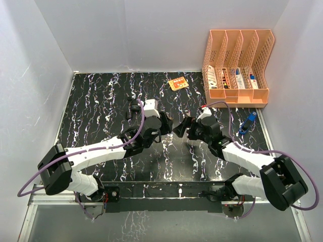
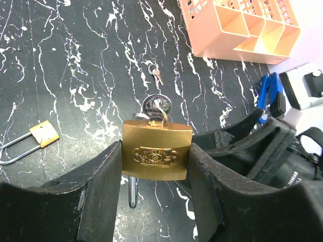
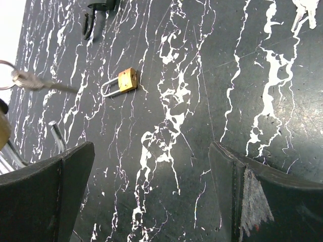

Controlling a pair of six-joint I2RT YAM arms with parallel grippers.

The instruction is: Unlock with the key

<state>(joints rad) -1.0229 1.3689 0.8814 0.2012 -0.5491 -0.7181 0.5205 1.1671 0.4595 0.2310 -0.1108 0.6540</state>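
The small padlock is below and to the left of my left gripper in the top view, and one end of the brass padlock's shackle is free. My left gripper will go down beside the small padlock next and release.
My left gripper (image 2: 156,169) is shut on a brass padlock (image 2: 157,150), its two black fingers pressing the lock's sides. A key (image 2: 157,106) with a dark round head sticks out of the lock's far end. One steel leg of the shackle (image 2: 132,194) shows below the body. In the top view both grippers meet at mid-table, the left gripper (image 1: 169,126) facing the right gripper (image 1: 182,127). My right gripper (image 3: 151,171) stands open over bare table. The held lock's shackle (image 3: 58,136) and a ringed key (image 3: 38,83) show at that view's left edge.
A small brass padlock with a long shackle (image 2: 43,133) lies on the marbled table (image 1: 101,101), and a loose pair of keys (image 2: 155,74) lies farther off. An orange file organizer (image 1: 237,65) stands back right, with a blue tool (image 1: 247,123) near it and an orange card (image 1: 177,83).
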